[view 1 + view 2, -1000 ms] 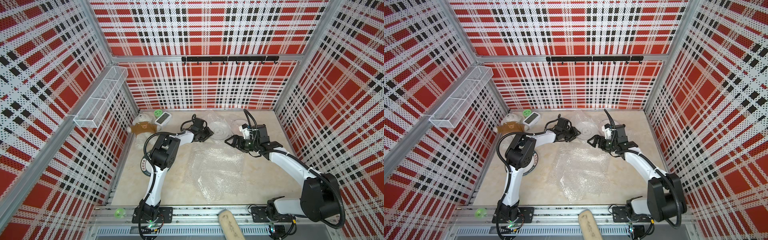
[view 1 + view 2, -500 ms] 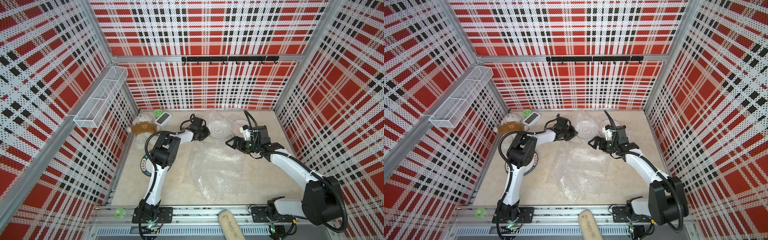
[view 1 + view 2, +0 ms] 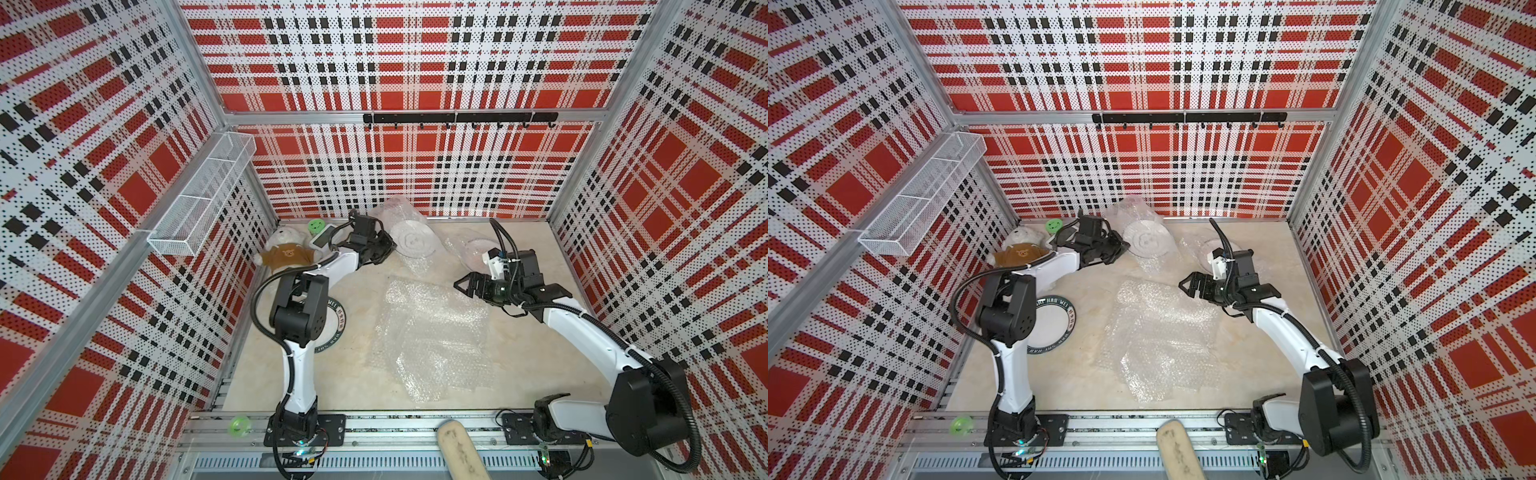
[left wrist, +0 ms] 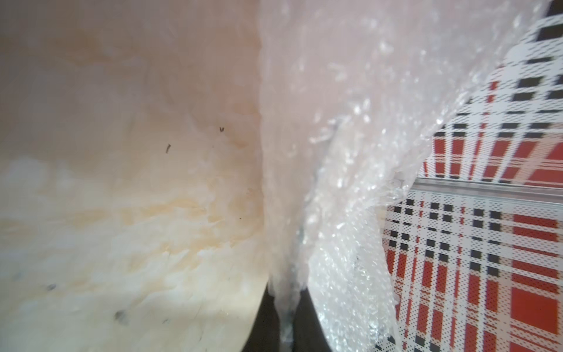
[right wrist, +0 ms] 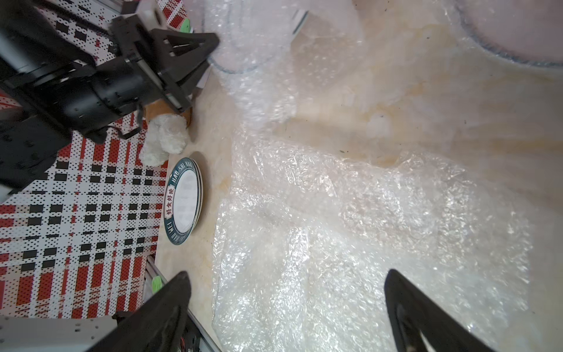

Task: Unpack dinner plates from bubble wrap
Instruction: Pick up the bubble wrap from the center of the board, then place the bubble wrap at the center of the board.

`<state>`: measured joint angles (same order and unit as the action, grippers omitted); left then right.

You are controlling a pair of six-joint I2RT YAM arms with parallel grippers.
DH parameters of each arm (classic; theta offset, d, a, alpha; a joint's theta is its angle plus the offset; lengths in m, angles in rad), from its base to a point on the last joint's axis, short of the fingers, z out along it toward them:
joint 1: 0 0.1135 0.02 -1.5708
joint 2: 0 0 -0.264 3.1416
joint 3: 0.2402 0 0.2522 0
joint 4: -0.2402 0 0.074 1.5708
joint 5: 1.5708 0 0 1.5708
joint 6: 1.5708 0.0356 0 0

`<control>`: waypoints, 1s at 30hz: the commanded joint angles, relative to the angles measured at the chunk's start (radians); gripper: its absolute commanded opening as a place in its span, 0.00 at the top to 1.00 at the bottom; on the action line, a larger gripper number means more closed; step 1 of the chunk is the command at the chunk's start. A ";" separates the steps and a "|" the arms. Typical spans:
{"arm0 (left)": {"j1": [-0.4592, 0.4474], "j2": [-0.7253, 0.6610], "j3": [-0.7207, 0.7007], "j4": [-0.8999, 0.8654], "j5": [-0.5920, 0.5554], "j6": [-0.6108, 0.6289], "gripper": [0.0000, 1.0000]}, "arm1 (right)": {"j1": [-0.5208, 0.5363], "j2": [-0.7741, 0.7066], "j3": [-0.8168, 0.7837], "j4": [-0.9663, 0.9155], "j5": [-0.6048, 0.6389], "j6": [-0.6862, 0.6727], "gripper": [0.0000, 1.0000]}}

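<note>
The loose bubble wrap sheet [image 3: 432, 332] lies below and back from my left gripper, so I should next pull the wrapped plate back with that gripper, lower it and let it go there.
A white dinner plate [image 3: 413, 245] [image 3: 1148, 243], still in bubble wrap, hangs tilted from my left gripper above the back of the table. My left gripper [image 3: 388, 249] [image 3: 1121, 248] [image 4: 285, 307] is shut on the bubble wrap [image 4: 335, 213] at that plate's left edge. A second wrapped plate [image 3: 478, 249] [image 5: 518, 30], pinkish, lies to its right. Bare plates with dark lettered bands [image 3: 1054, 328] [image 5: 182, 201] lie stacked under my left arm. My right gripper [image 3: 463, 286] [image 3: 1187, 286] [image 5: 289, 304] hangs open over the far right corner of a loose bubble wrap sheet [image 3: 432, 332] [image 5: 365, 243].
A teddy bear [image 3: 286, 249] and a small white and green device [image 3: 320, 235] sit in the back left corner. A wire basket [image 3: 203, 199] hangs on the left wall and a hook rail [image 3: 457, 118] on the back wall. A beige brush-like object [image 3: 457, 453] lies on the front rail.
My left gripper has closed on the wrap at the plate's edge and drawn it a little left and back. The right gripper has stayed open and nearly still.
</note>
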<state>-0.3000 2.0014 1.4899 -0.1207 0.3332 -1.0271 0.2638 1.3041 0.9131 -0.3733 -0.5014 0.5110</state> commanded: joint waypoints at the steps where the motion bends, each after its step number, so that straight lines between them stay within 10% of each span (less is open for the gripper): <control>1: -0.011 -0.183 -0.079 0.026 0.027 0.033 1.00 | 0.004 0.002 0.059 0.011 0.042 -0.017 0.00; 14: -0.080 -0.682 -0.394 -0.166 0.165 0.171 1.00 | -0.046 -0.045 0.159 -0.171 0.279 -0.055 0.00; 30: -0.369 -0.603 -0.700 0.110 0.139 0.010 1.00 | 0.045 -0.221 0.145 -0.354 0.373 -0.122 0.00</control>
<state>-0.6693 1.3849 0.7944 -0.1692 0.4709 -0.9657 0.2623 1.0985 1.0702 -0.6628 -0.1833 0.4286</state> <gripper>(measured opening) 0.084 0.998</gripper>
